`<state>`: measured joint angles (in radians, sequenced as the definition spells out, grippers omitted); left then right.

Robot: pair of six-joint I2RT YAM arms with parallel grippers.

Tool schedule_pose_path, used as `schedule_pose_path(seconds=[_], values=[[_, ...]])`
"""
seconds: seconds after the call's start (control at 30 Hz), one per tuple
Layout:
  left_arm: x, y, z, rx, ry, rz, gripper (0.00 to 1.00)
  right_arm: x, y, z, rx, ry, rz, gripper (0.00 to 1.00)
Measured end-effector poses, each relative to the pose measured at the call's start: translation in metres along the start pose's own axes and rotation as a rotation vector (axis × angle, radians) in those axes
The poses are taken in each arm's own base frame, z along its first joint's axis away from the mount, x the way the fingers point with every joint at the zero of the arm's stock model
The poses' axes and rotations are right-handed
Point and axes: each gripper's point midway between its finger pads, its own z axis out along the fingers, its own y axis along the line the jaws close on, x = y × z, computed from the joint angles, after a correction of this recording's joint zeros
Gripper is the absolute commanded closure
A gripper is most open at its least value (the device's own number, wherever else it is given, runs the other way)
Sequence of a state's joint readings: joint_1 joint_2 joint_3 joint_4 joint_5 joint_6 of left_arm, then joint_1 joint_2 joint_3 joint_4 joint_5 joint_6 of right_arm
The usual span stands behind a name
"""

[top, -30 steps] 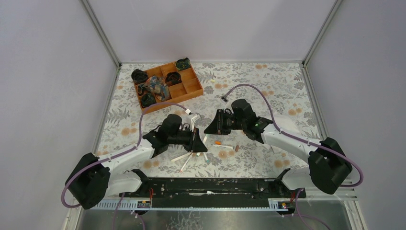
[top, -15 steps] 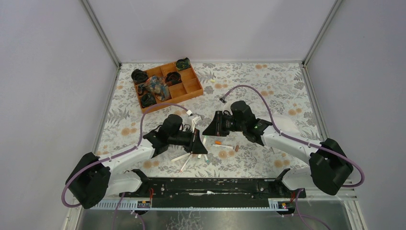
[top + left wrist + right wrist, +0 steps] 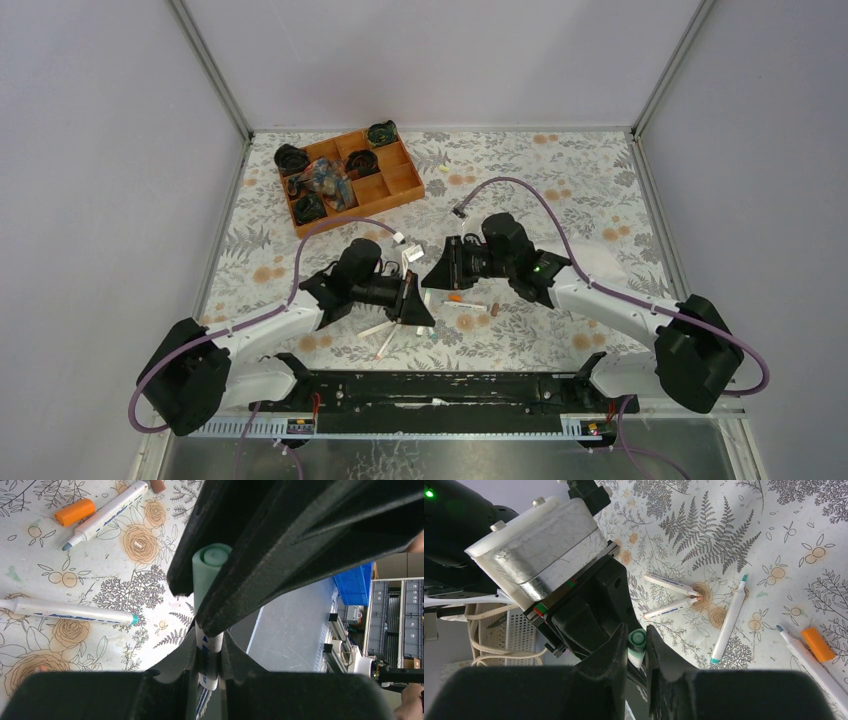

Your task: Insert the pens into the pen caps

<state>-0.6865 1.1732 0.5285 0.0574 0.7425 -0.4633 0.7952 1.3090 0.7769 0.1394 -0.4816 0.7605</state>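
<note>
I will next move my left gripper outward, away from my right gripper and toward the tray, then down to the cloth, because the green cap is on the white pen.
My left gripper (image 3: 208, 639) is shut on a white pen (image 3: 210, 655), held off the table. A green pen cap (image 3: 213, 560) sits on that pen's far end. My right gripper (image 3: 636, 635) is shut on this green cap (image 3: 637, 642). In the top view the left gripper (image 3: 417, 305) and right gripper (image 3: 440, 272) meet tip to tip above the table's front centre. Loose pens lie below: one with a teal tip (image 3: 70, 611), one with a blue-grey tip (image 3: 107, 515), two with red tips (image 3: 671, 585). An orange cap (image 3: 74, 512) and a brown cap (image 3: 158, 485) lie beside them.
An orange compartment tray (image 3: 395, 187) holding dark coiled items stands at the back left. The floral cloth (image 3: 560, 180) covers the table between grey walls. The black base rail (image 3: 430, 385) runs along the near edge.
My right gripper has shifted a little toward the front, and the two tips are about as far apart as before. The left arm has barely moved.
</note>
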Motion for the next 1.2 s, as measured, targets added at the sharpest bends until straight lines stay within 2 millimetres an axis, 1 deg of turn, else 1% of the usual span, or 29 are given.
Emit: schedule_pose_path(seconds=[0.2, 0.23, 0.33, 0.37, 0.4, 0.43, 0.47, 0.5, 0.53, 0.6, 0.7, 0.77, 0.87, 0.97, 1.03, 1.07, 1.2], values=[[0.0, 0.0, 0.0, 0.002, 0.001, 0.01, 1.0, 0.0, 0.002, -0.001, 0.015, -0.009, -0.026, 1.0], [0.0, 0.0, 0.0, 0.0, -0.002, 0.016, 1.0, -0.002, 0.002, -0.002, 0.025, -0.012, -0.033, 0.93], [-0.005, 0.002, -0.002, -0.022, -0.025, 0.034, 1.0, -0.008, 0.004, -0.002, 0.077, -0.024, -0.062, 0.62], [-0.007, 0.002, -0.003, -0.03, -0.039, 0.044, 1.0, -0.011, 0.006, -0.003, 0.097, -0.03, -0.081, 0.49], [-0.013, 0.003, -0.005, -0.051, -0.068, 0.057, 1.0, -0.013, 0.009, -0.005, 0.111, -0.025, -0.097, 0.4], [-0.024, 0.007, -0.008, -0.091, -0.114, 0.067, 1.0, -0.01, 0.015, -0.007, 0.119, -0.005, -0.112, 0.33], [-0.03, 0.011, -0.012, -0.126, -0.145, 0.065, 1.0, -0.011, 0.016, -0.01, 0.149, -0.004, -0.137, 0.25], [-0.042, 0.018, -0.017, -0.183, -0.199, 0.064, 1.0, -0.011, 0.023, -0.015, 0.151, 0.007, -0.162, 0.21], [-0.05, 0.023, -0.021, -0.222, -0.237, 0.06, 1.0, -0.013, 0.031, -0.02, 0.158, 0.005, -0.193, 0.19], [-0.059, 0.036, -0.029, -0.307, -0.289, 0.037, 1.0, -0.023, 0.045, -0.031, 0.171, -0.025, -0.254, 0.17], [-0.059, 0.061, -0.04, -0.436, -0.319, -0.033, 1.0, -0.054, 0.057, -0.052, 0.233, -0.137, -0.331, 0.17], [-0.056, 0.078, -0.049, -0.512, -0.323, -0.087, 1.0, -0.074, 0.059, -0.065, 0.29, -0.206, -0.371, 0.17], [-0.055, 0.102, -0.063, -0.598, -0.334, -0.165, 1.0, -0.091, 0.052, -0.072, 0.37, -0.251, -0.411, 0.18], [-0.058, 0.123, -0.075, -0.666, -0.338, -0.232, 0.98, -0.097, 0.03, -0.067, 0.464, -0.236, -0.436, 0.18], [-0.061, 0.137, -0.081, -0.703, -0.338, -0.273, 0.96, -0.096, 0.008, -0.061, 0.532, -0.197, -0.438, 0.19], [-0.061, 0.142, -0.083, -0.715, -0.336, -0.286, 0.96, -0.097, -0.001, -0.058, 0.553, -0.184, -0.436, 0.19], [-0.06, 0.167, -0.092, -0.771, -0.322, -0.352, 0.92, -0.107, -0.038, -0.053, 0.63, -0.154, -0.397, 0.23]])
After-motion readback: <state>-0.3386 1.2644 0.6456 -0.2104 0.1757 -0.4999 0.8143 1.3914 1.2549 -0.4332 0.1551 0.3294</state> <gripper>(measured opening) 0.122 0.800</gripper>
